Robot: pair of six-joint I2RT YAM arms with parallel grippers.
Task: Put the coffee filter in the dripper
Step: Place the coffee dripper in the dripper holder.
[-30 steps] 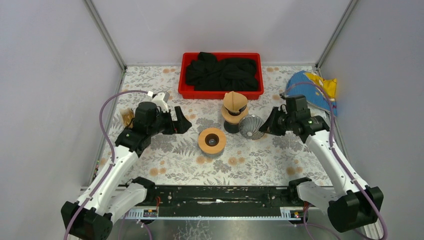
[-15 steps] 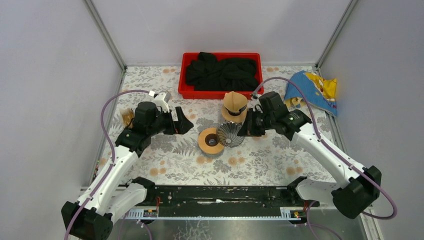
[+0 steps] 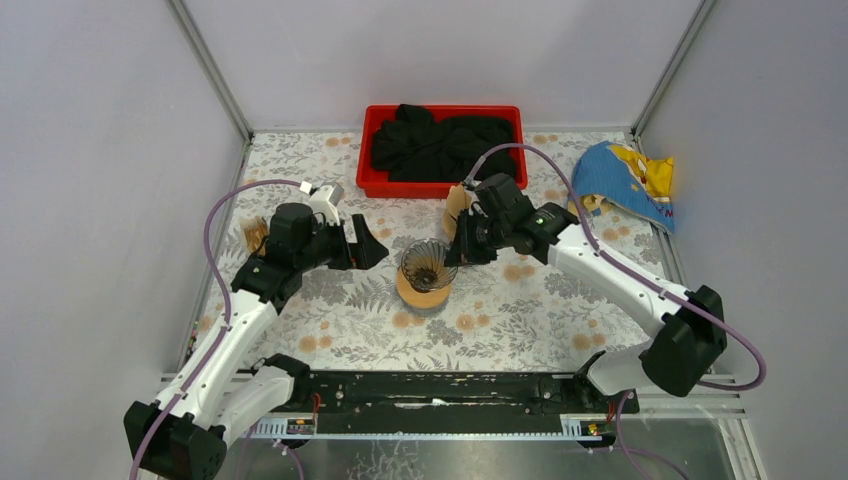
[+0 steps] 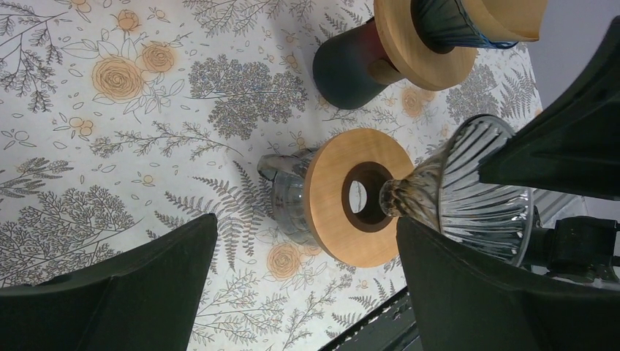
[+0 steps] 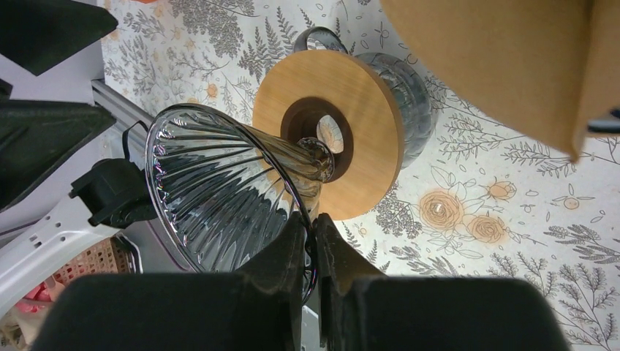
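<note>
Next, my right gripper comes down to seat the dripper's narrow tip in the wooden ring's hole and releases the dripper's rim, since the dripper still leans above it.
My right gripper is shut on the rim of a clear ribbed glass dripper. It holds the dripper tilted, its narrow tip at the hole of the wooden ring on a glass carafe. The right wrist view shows the fingers pinching the dripper's rim above the ring. The brown paper coffee filter sits on a second stand behind, partly hidden by the right arm, and also shows in the right wrist view. My left gripper is open and empty, left of the ring.
A red tray holding black cloth stands at the back. A blue and yellow cloth lies at the back right. The second stand has a dark carafe under a wooden collar. A small brown object lies at the left edge.
My right arm has swung left with the glass dripper, from right of the dark stand to over the wooden ring. The left arm has not moved.
</note>
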